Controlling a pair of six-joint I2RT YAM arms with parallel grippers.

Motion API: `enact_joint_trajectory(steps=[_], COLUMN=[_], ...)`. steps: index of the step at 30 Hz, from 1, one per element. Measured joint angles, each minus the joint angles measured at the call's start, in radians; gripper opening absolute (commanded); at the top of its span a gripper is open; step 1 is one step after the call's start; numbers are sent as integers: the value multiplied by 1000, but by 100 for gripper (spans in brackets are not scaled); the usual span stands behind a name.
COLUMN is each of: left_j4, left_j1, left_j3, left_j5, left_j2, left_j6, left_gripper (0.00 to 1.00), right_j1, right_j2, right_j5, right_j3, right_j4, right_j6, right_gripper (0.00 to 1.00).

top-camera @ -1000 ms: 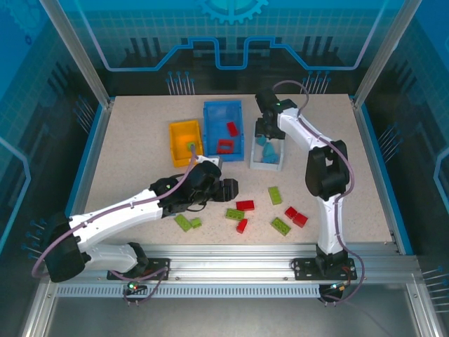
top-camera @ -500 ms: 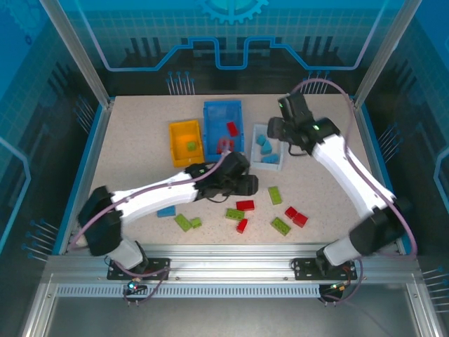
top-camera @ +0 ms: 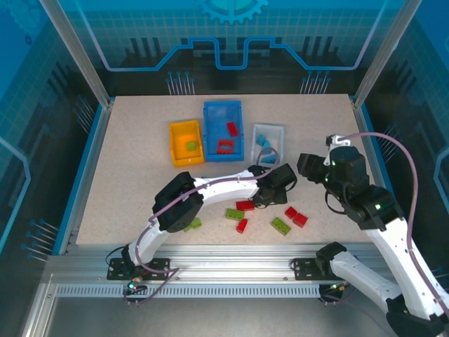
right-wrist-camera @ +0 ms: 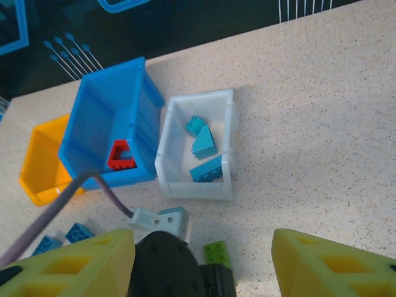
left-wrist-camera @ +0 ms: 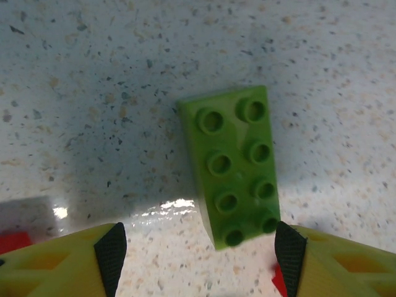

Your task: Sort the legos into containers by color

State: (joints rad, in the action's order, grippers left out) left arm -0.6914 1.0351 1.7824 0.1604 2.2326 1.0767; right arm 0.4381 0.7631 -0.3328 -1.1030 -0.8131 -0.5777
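The robot's left gripper will move sideways and lower its fingers on both long sides of the lime green lego, because one finger almost meets a corner of the lego.
In the left wrist view a lime green lego (left-wrist-camera: pixel 235 164) lies flat on the table, studs up. My left gripper (left-wrist-camera: pixel 200 255) hangs open over its near end, and the right pad (left-wrist-camera: pixel 289 252) almost touches a corner. From above, the left gripper (top-camera: pixel 269 193) sits below the white container (top-camera: pixel 269 128). My right gripper (top-camera: pixel 302 167) hovers open and empty just to its right. The white container (right-wrist-camera: pixel 195 184) holds light blue legos (right-wrist-camera: pixel 204 145). A red lego (right-wrist-camera: pixel 122 156) lies in the blue container (right-wrist-camera: pixel 111 117). One green lego (top-camera: pixel 191 146) is in the yellow-orange container (top-camera: pixel 175 151).
Loose legos lie near the front edge: green (top-camera: pixel 235 214), green (top-camera: pixel 280 225), red (top-camera: pixel 245 206), red (top-camera: pixel 242 225) and two red (top-camera: pixel 296 216). Two blue bricks (right-wrist-camera: pixel 77 233) lie by the left arm. The left arm (top-camera: pixel 210 188) stretches across the middle of the table.
The left arm swung right, from the table's middle to over the green lego. The right arm drew back from over the white container toward the near right.
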Motion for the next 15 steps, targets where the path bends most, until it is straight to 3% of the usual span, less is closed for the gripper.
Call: enact_joint_trajectory(steps=[8,13,15], left_j4=[-44,-73,-79], left_j1=[-2,-5,-5], left_j3=[139,181,182], left_j5=[3,19,23], left_j2=[97,134,135], left_j6=[43,51,50], left_gripper=[69,59,51], right_j1=[0,0,0], right_j2=[-28,-25,-24], right_j5=[12,27,29], right_j3=[40,45,45], right_j4=[-37,-43,-42], right_j6=[-21,-26,-26], right_gripper=[62,62,62])
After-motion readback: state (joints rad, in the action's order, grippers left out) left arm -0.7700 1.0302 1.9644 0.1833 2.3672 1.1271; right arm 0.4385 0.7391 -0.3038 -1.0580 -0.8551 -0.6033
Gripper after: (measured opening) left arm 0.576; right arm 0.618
